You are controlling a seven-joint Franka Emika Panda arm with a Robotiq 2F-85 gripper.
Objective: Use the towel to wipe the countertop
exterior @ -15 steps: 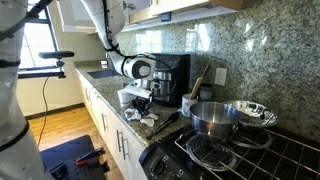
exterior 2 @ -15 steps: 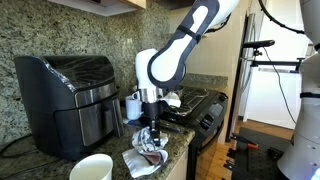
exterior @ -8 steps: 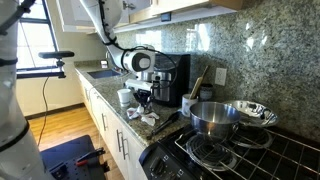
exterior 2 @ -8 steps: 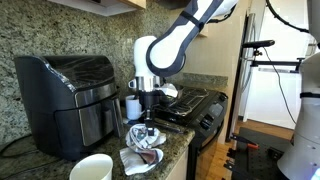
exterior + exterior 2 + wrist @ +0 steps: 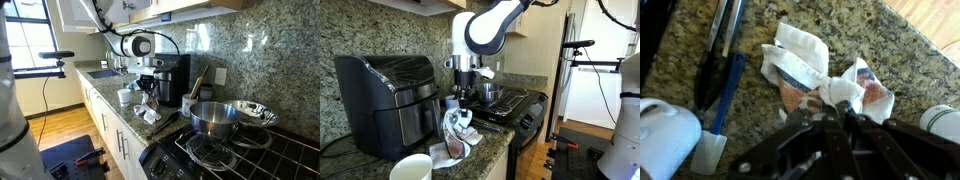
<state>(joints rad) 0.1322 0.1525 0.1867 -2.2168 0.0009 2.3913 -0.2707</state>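
Observation:
My gripper should next carry the towel's top across and down onto the granite along the counter's front edge and let go. It is still holding the towel above the countertop.
A white towel with red and blue print hangs from my gripper in both exterior views [image 5: 148, 110] [image 5: 457, 132]. Its lower end touches or nearly touches the speckled granite countertop [image 5: 118, 112] [image 5: 492, 146]. My gripper [image 5: 147, 89] [image 5: 461, 102] is above the counter, shut on the towel's top. In the wrist view the jaws [image 5: 843, 108] pinch a fold of the towel [image 5: 805, 72], which drapes down over the countertop [image 5: 880, 50].
A black air fryer [image 5: 385, 88] stands against the backsplash. A white mug [image 5: 412, 168] and a white cup [image 5: 124, 97] sit on the counter. A stove with a steel pot [image 5: 213, 117] is beside the towel. Dark utensils [image 5: 715, 60] lie on the counter.
My gripper has risen from the counter with the towel in it. The towel, bunched on the countertop before, now hangs lifted.

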